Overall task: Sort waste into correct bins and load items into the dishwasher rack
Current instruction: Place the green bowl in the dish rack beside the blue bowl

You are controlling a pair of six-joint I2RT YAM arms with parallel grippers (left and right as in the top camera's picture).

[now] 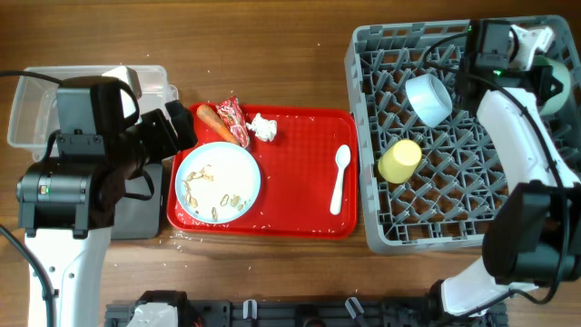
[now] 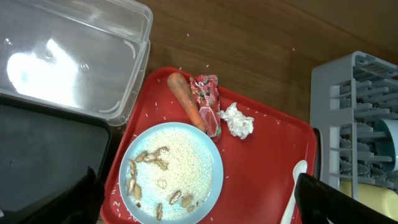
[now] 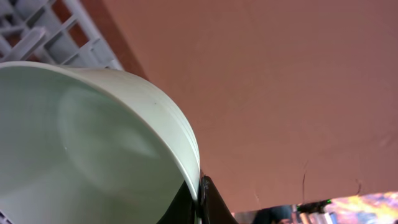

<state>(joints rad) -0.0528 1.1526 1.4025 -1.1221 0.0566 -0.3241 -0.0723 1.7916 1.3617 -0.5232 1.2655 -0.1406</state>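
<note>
The empty rack wires show beside the light-blue bowl, so my right gripper will move from the rack's edge toward them and down. Then it will let go of the bowl's rim.
The light-blue plate (image 1: 218, 182) with rice scraps (image 2: 180, 155) and brown bits lies on the red tray's left. Behind it lie the orange-red food piece (image 1: 211, 118), the red wrapper (image 1: 231, 118) and the white tissue (image 1: 263, 127). The white spoon (image 1: 340, 177) lies at the tray's right. My left gripper (image 2: 196, 205) is open and empty, above the plate (image 2: 171, 171). The grey rack (image 1: 427, 232) holds the light-blue bowl (image 1: 428, 98) and the yellow cup (image 1: 399, 160). My right gripper (image 3: 200, 199) is shut on the pale green bowl's (image 3: 74, 155) rim over the rack's far right edge (image 1: 558, 86).
The clear tub (image 1: 36, 109) stands at the far left, with the black tray (image 1: 145, 213) in front of it, partly under my left arm. The red tray (image 1: 300, 154) lies between the bins and the rack. Rice grains are scattered on the tray and table.
</note>
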